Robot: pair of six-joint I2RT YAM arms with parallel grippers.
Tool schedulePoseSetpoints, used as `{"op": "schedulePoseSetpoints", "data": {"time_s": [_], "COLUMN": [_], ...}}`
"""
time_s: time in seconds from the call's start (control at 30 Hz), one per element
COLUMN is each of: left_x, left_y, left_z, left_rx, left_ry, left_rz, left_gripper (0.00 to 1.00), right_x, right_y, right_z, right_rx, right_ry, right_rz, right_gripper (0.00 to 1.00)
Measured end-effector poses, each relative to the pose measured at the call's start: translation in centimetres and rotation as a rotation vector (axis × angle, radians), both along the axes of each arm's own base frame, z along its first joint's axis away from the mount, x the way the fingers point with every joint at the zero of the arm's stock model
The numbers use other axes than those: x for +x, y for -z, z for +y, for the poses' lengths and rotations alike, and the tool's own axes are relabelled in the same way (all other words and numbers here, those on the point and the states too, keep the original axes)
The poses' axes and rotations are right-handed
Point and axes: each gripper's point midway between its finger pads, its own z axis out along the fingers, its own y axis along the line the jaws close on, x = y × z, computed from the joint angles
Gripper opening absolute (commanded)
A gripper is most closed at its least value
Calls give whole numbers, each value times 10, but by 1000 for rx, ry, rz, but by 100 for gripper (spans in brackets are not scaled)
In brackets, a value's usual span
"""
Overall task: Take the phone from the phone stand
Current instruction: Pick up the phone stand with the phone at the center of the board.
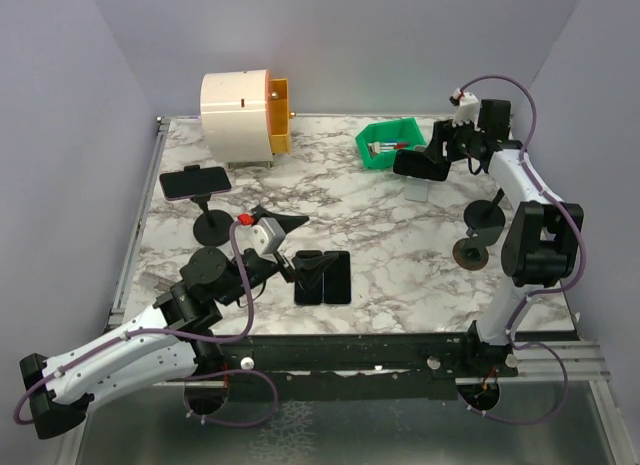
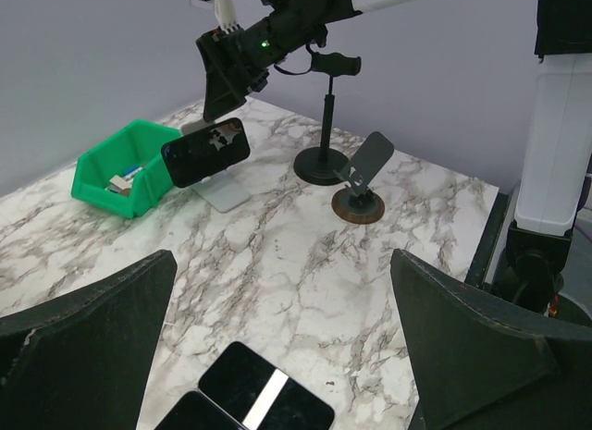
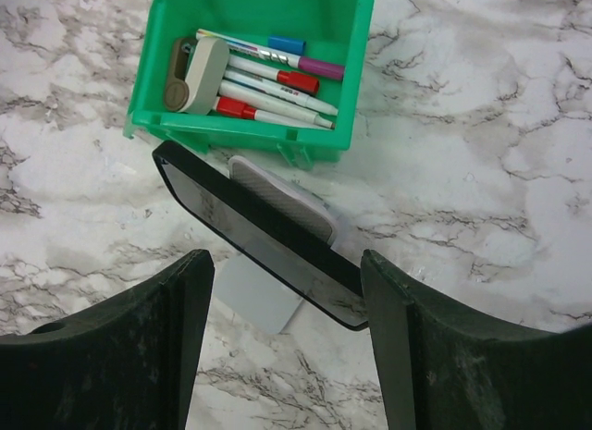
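Note:
My right gripper is open above the phone's upper edge (image 1: pixel 418 153) (image 3: pixel 285 233), which faces up. It needs to move down toward the green bin, onto that edge, and close.
A black phone (image 3: pixel 259 228) leans in landscape on a pale grey stand (image 3: pixel 264 291) just in front of the green bin. It also shows in the top view (image 1: pixel 412 166) and the left wrist view (image 2: pixel 205 151). My right gripper (image 3: pixel 287 273) is open above it, its jaws straddling the phone's lower end; the right finger (image 3: pixel 388 301) is at or very near the phone's edge. In the top view the right gripper (image 1: pixel 424 161) hovers over that stand. My left gripper (image 2: pixel 282 291) is open and empty over the table, near two phones lying flat (image 2: pixel 264 398).
A green bin (image 3: pixel 268 42) holds markers. Another phone (image 1: pixel 195 182) sits on a black pole stand at the left. An empty pole stand (image 1: pixel 487 217) and a small brown-based stand (image 1: pixel 470 253) are at the right. A white and orange drum (image 1: pixel 243 107) stands at the back.

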Motion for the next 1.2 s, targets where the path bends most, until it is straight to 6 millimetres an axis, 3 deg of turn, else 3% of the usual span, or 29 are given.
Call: {"op": "schedulePoseSetpoints", "data": {"time_s": [0.7, 1.2], "left_x": [-2, -3], "left_y": [-4, -4], "left_z": [2, 1], "left_rx": [-10, -11], "left_ry": [3, 8], "left_rz": [-7, -7], "left_gripper": [99, 99], "right_x": [-4, -1], "right_y": [26, 20], "right_z": [-9, -8], "right_rx": [-31, -21], "right_ry": [43, 60], "right_rz": [58, 52], "right_gripper": [70, 70]}}
